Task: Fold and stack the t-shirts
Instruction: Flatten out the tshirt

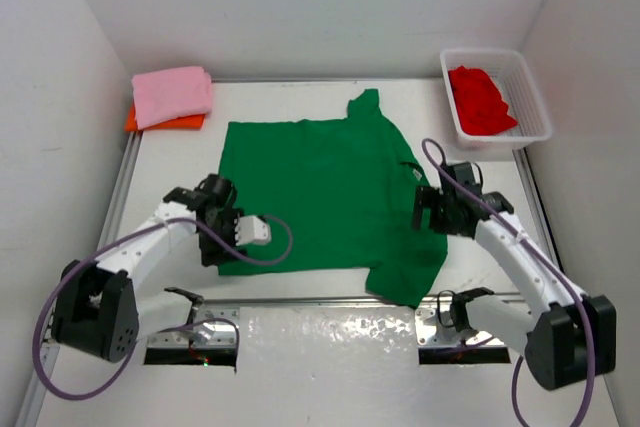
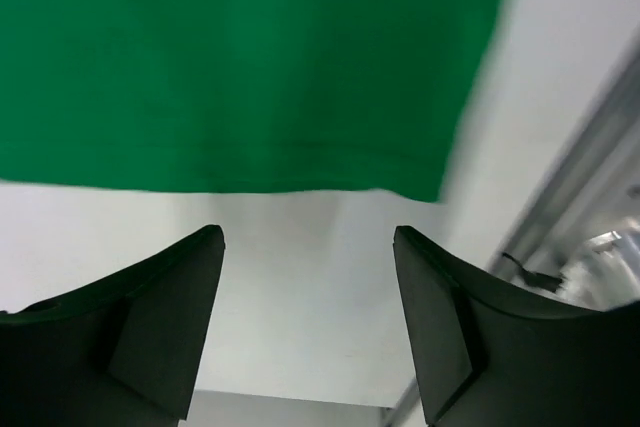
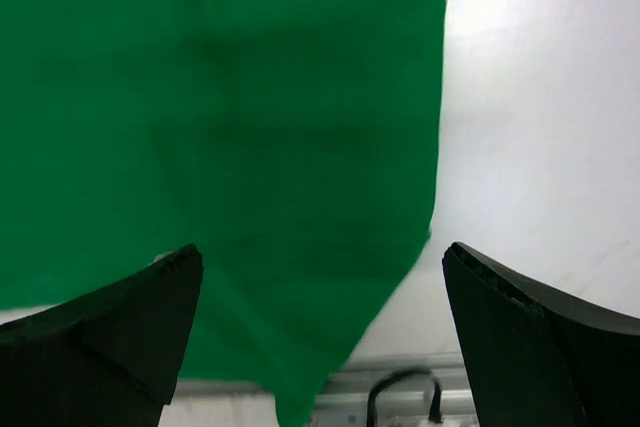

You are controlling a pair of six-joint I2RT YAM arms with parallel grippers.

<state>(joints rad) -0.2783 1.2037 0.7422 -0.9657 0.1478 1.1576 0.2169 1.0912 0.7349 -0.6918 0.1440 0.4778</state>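
Observation:
I'll next lower my right gripper back onto the shirt's near-sleeve corner, as it's closer to the near bar.
A green t-shirt [image 1: 320, 182] lies spread flat in the middle of the table, one sleeve reaching the near rail. My left gripper [image 1: 225, 247] hovers open at its near left corner. In the left wrist view the left gripper [image 2: 308, 237] has only bare table between its fingers, and the green hem [image 2: 240, 67] lies just beyond them. My right gripper [image 1: 430, 209] is open over the shirt's right edge; in the right wrist view it [image 3: 322, 249] holds nothing and the green cloth [image 3: 220, 117] lies below. A folded pink t-shirt [image 1: 172, 95] rests on an orange one [image 1: 165, 123] at the back left. A red t-shirt [image 1: 482, 99] sits crumpled in the basket.
The white mesh basket [image 1: 497, 54] stands at the back right corner. Metal rails [image 1: 330, 299] run along the near edge and both sides of the table. White walls close in the left, back and right.

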